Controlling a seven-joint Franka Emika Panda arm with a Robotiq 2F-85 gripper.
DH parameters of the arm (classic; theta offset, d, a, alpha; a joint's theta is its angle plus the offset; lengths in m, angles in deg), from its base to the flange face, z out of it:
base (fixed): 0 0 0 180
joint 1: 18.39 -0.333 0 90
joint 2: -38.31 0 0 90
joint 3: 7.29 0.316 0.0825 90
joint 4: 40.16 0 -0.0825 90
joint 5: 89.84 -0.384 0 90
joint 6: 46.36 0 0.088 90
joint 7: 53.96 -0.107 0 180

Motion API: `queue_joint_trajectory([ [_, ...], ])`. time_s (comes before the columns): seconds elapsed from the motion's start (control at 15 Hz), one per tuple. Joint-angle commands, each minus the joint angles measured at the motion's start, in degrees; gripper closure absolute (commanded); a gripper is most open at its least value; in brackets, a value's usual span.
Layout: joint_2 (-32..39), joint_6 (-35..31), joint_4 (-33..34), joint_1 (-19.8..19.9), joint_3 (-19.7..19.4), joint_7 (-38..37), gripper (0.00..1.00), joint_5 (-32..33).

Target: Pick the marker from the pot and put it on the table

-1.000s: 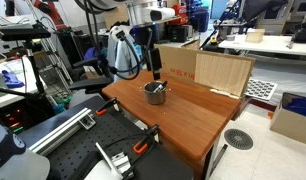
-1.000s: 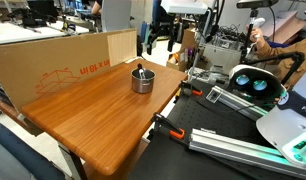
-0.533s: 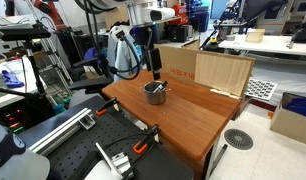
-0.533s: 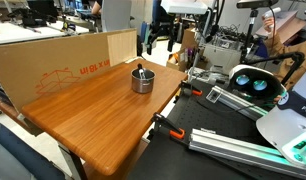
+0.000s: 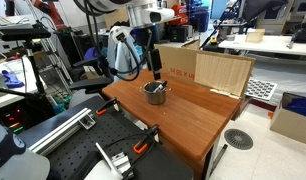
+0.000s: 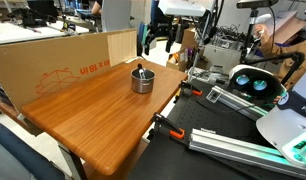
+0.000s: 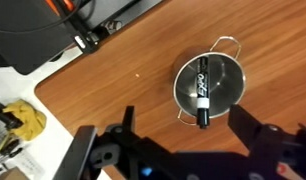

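My gripper should move down until its fingers straddle the marker's dark end and close, since that end sticks up past the pot's rim below my open gripper.
The silver pot stands on the reddish-brown wooden table, and the wrist view looks straight down on it. The dark marker with a white label lies across the pot, one end resting over the rim. The gripper is open and empty, its two black fingers spread either side below the pot in the picture. In both exterior views the gripper hangs above the pot near the table's far end. The marker sticks up from the pot.
A light cardboard panel stands along one side of the table. Clamps with orange handles grip the black board beside the table. Black equipment and rails sit beyond the table's edge. Lab benches and gear surround the table.
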Motion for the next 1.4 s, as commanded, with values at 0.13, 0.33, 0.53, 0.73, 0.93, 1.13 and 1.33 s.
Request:
queue_joint_trajectory([
  [0.13,4.60,-6.44,1.23,-2.01,-1.37,-2.77,0.00,-0.52],
  [0.33,7.38,-8.77,2.19,-2.70,-1.96,-1.46,0.00,-2.55],
  [0.53,9.87,-10.99,3.03,-3.37,-2.30,1.02,0.00,-5.90],
  [0.73,12.49,-12.55,4.55,-3.97,-2.27,3.41,0.00,-9.58],
  [0.93,14.41,-13.84,6.00,-5.00,-3.19,3.46,0.00,-9.89],
  [1.13,16.17,-13.86,7.21,-5.62,-4.11,3.66,0.00,-10.11],
  [1.33,17.32,-13.86,7.87,-5.73,-4.40,5.02,0.25,-10.72],
])
